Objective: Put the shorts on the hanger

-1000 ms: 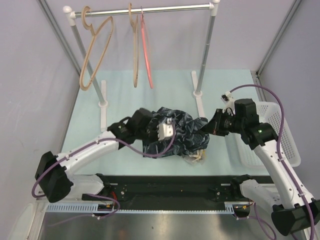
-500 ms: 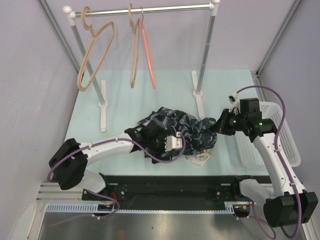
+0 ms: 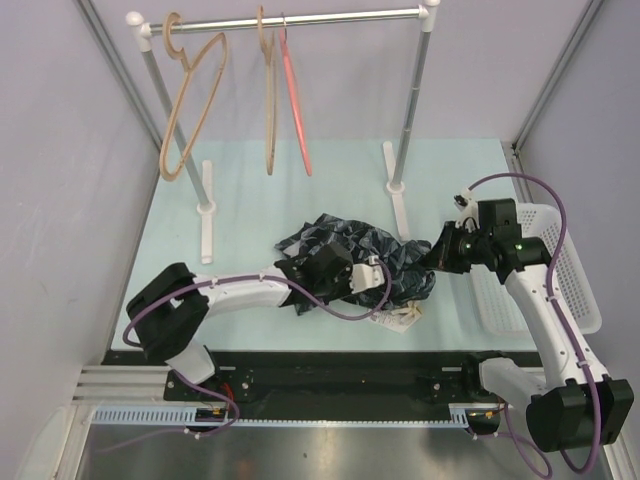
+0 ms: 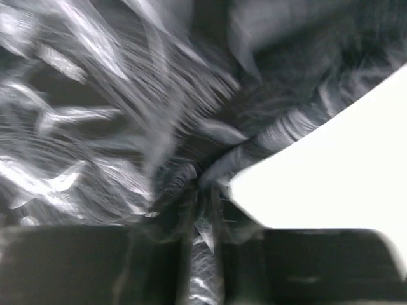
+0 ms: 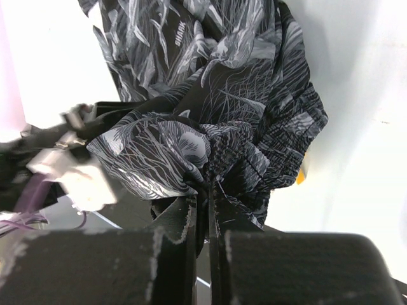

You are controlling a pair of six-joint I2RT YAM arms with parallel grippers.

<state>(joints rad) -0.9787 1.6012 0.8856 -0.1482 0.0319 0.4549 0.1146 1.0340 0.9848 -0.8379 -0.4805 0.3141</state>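
Observation:
The right gripper swings to the left in the top view, over the bunched shorts [image 3: 394, 256] [image 5: 232, 105], next and then releases the shorts' pinched edge.
The navy leaf-print shorts [image 3: 390, 262] lie bunched on the pale table, between my two grippers. My left gripper [image 3: 352, 281] is shut on a fold of the shorts [image 4: 95, 121] at their near side; its wrist view is blurred. My right gripper [image 3: 436, 255] is shut on the shorts' right edge [image 5: 210, 121], the fabric pinched between nearly closed fingers. A white tag [image 3: 396, 317] lies at the shorts' front. The pink-red hanger [image 3: 296, 105] hangs on the rail [image 3: 330, 18] at the back, far from both grippers.
Two tan wooden hangers [image 3: 190, 95] [image 3: 270, 100] hang on the same rail, left of the pink one. The rack's white feet [image 3: 207, 205] [image 3: 396, 195] stand on the table. A white basket [image 3: 560, 260] sits at the right edge.
My left gripper has moved right and down. The right gripper has shifted slightly right, still holding the fabric. The hangers have swung a little.

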